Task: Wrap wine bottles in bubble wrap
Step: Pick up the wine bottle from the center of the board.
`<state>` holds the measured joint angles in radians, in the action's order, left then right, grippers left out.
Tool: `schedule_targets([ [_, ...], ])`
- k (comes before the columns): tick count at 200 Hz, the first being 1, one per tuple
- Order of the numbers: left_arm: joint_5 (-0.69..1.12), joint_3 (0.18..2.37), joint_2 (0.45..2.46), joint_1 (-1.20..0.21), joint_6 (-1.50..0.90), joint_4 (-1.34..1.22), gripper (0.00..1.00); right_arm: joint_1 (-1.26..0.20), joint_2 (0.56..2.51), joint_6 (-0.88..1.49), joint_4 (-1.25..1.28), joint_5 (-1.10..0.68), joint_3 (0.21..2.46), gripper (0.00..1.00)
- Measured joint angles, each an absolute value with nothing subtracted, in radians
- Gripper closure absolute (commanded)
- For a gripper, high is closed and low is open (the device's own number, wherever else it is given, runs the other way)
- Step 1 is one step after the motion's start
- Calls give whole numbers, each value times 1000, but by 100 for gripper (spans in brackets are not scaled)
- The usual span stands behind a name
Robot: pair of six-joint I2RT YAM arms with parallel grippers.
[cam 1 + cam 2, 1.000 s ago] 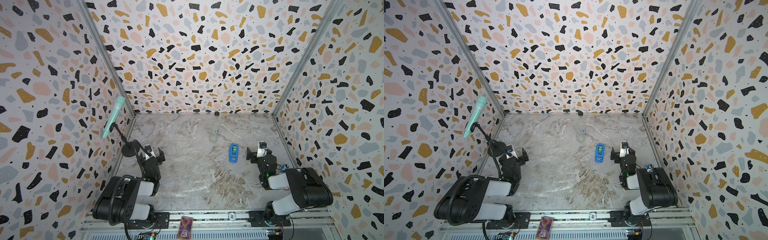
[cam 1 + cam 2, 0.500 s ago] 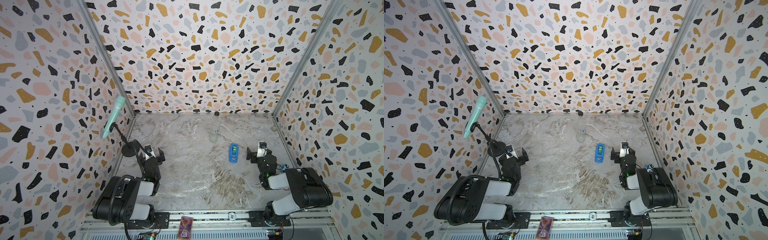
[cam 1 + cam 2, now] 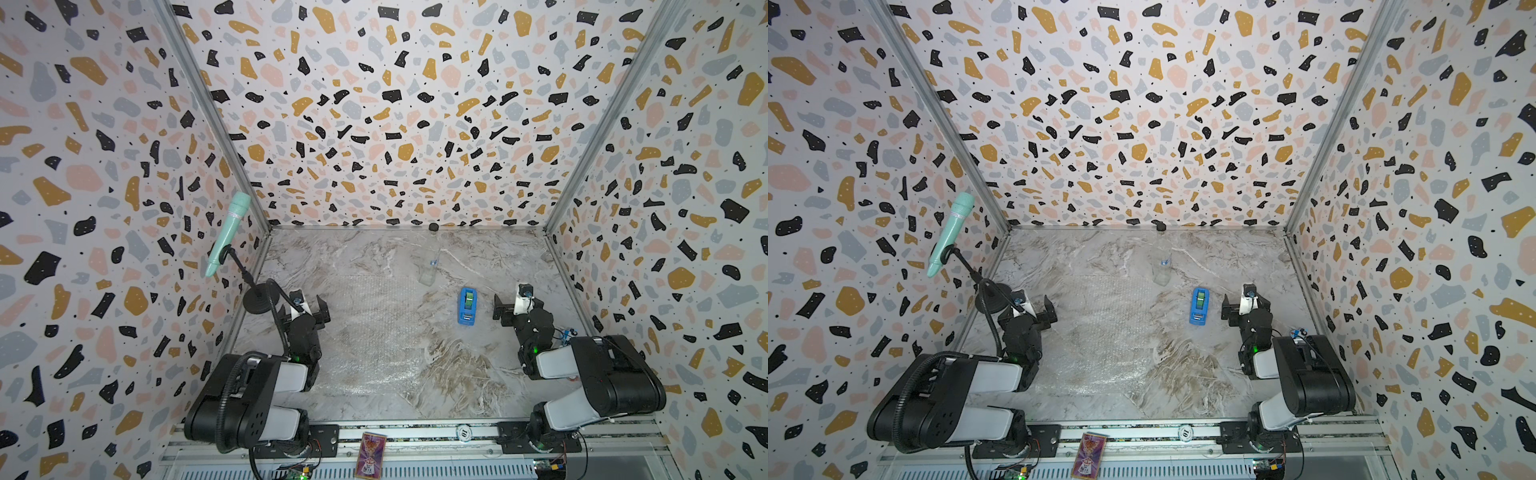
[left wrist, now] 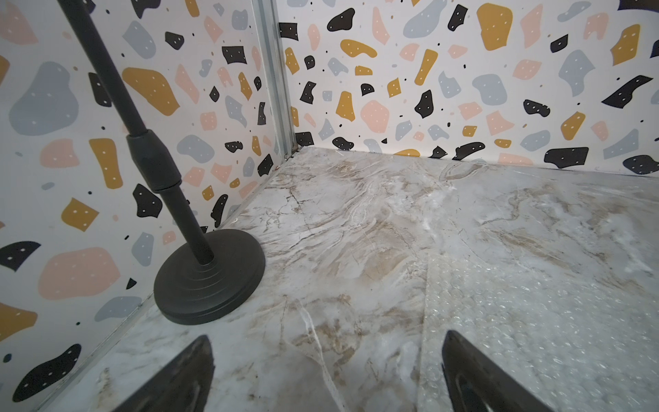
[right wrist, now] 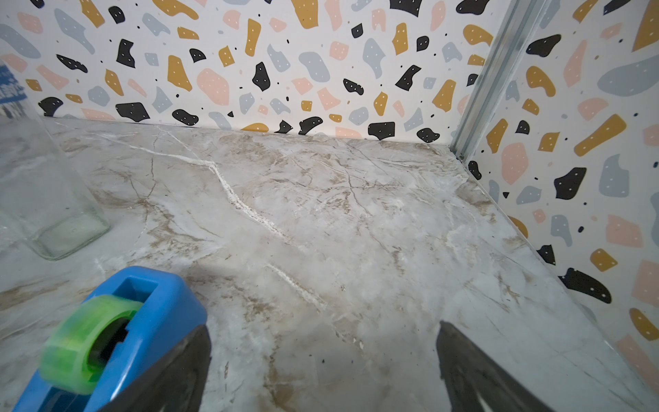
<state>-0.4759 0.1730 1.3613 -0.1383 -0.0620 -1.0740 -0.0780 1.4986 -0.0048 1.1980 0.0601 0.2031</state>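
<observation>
The wine bottle's body [image 3: 431,264] [image 5: 37,168] stands outward of the gripper. My right gripper moves outward past the tape dispenser next and turns its open fingers around it.
The wine bottle [image 3: 430,266] is clear with a black cap and a small blue mark. It stands upright near the back of the marble floor in both top views [image 3: 1162,268], and its base shows in the right wrist view [image 5: 46,207]. The bubble wrap [image 3: 374,336] lies flat on the floor between the arms [image 3: 1100,332]; its edge runs under one left finger [image 4: 535,321]. My left gripper [image 3: 309,309] [image 4: 327,335] is open and holds nothing, at the wrap's left edge. My right gripper [image 3: 511,305] [image 5: 321,326] is open over bare floor, right of the tape dispenser.
A blue tape dispenser [image 3: 467,305] with green tape [image 5: 89,342] sits just beside the right gripper's fingers, in front of the bottle. A mint-green microphone [image 3: 228,232] leans on a black stand whose round base [image 4: 210,281] rests by the left wall. Patterned walls close three sides.
</observation>
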Motion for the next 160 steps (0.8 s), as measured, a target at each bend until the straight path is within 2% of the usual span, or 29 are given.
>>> schedule_targets([
  [10,-472,207,1326,-138,-60,-1022,1,-78,1479,-8,1175,53,205,0],
  [23,-463,264,1280,-138,-57,-942,1,-79,1423,-17,1097,38,228,9],
  [37,-435,329,1242,-138,-60,-869,0,-83,1363,-25,1008,27,281,12],
  [54,-376,410,1230,-141,-68,-784,0,-102,1317,-34,928,10,366,11],
  [74,-311,494,1257,-162,-82,-725,0,-165,1318,-50,872,-21,480,5],
  [85,-289,535,1284,-195,-88,-703,0,-216,1346,-66,864,-57,536,0],
  [110,-226,649,1388,-304,-89,-649,0,-298,1470,-88,971,-255,589,1],
  [160,-123,789,1544,-428,-90,-601,1,-300,1781,-54,1077,-538,734,1],
])
